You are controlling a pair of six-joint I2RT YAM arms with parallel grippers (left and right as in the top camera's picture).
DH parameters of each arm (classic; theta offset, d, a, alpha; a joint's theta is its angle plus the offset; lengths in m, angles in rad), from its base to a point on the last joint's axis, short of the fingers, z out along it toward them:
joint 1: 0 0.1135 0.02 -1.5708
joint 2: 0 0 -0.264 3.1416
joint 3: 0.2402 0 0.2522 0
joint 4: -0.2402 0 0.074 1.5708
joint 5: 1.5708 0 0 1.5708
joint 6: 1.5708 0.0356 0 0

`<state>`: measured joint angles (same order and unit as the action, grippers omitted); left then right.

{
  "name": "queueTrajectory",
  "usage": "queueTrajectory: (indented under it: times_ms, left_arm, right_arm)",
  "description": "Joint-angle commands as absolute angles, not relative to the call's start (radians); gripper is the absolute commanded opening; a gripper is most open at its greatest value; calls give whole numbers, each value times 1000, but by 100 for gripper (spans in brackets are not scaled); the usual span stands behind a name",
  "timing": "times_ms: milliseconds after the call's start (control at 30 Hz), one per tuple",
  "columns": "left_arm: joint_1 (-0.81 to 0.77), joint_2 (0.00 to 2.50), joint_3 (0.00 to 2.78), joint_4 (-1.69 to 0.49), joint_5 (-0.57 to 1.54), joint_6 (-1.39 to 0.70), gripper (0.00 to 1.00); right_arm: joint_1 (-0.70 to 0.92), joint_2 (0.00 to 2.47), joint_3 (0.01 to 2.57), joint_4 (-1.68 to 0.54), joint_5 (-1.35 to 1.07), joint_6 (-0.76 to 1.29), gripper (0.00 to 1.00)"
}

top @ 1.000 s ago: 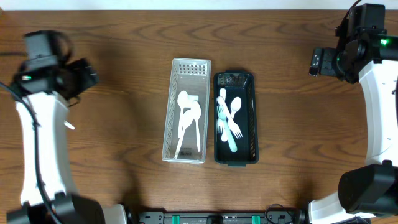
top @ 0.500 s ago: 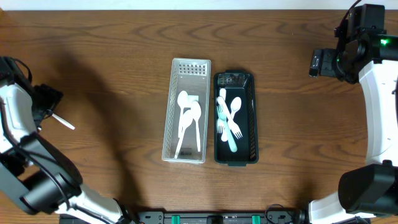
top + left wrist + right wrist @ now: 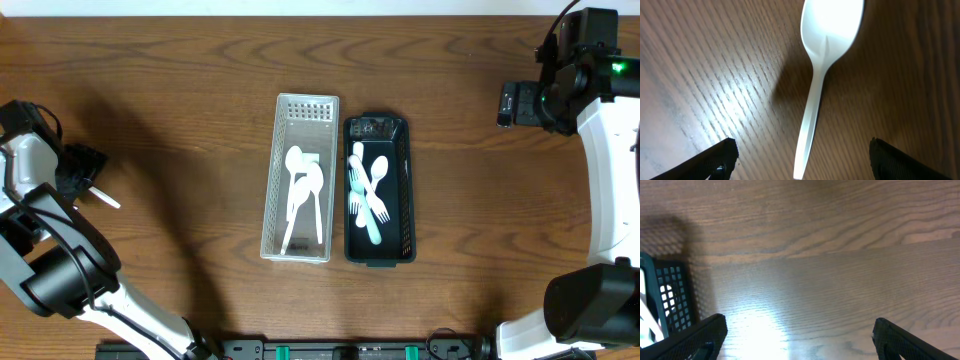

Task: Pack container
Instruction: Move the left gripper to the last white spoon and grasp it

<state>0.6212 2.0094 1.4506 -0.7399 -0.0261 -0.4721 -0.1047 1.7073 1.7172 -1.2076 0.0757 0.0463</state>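
My left gripper will next go down onto the slim handle of the white plastic spoon [image 3: 106, 197] [image 3: 812, 110] and close there, because it lies on the tabletop below my open fingers.
A white plastic spoon [image 3: 106, 197] lies on the wood table at the far left; in the left wrist view [image 3: 822, 70] it lies bowl away, handle between my open left fingers. My left gripper [image 3: 84, 168] hovers just over it, open and empty [image 3: 800, 162]. A white perforated container [image 3: 272, 210] holds white spoons [image 3: 302, 190]. A dark green container [image 3: 406, 180] beside it holds teal and white forks and spoons [image 3: 366, 195]. My right gripper [image 3: 512, 102] is open and empty at the far right [image 3: 800, 340].
The dark container's mesh corner [image 3: 670, 300] shows at the left edge of the right wrist view. The two containers stand side by side mid-table. Bare wood surrounds them.
My left arm swung from the upper left down toward the table's left edge and now sits low over the loose white spoon. The right arm has not moved.
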Motion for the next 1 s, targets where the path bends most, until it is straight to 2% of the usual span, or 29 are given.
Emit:
queueTrajectory:
  times_ms: [0, 433, 533, 867, 967]
  left_arm:
    - [628, 2042, 1450, -730, -27, -484, 86]
    - [630, 2116, 1450, -665, -26, -480, 86]
    - [630, 2127, 1450, -656, -26, -480, 74]
    - [630, 2183, 1446, -662, -4, -480, 73]
    - [630, 2182, 1446, -672, 19, -481, 66]
  right_arm:
    - [-113, 1713, 1713, -1209, 78, 24, 97]
    - [-113, 1713, 1713, -1233, 78, 5, 97]
    - [-113, 1713, 1713, -1242, 78, 5, 97]
    - [-113, 1713, 1713, -1266, 78, 2, 96]
    - [-113, 1713, 1713, -1267, 78, 2, 96]
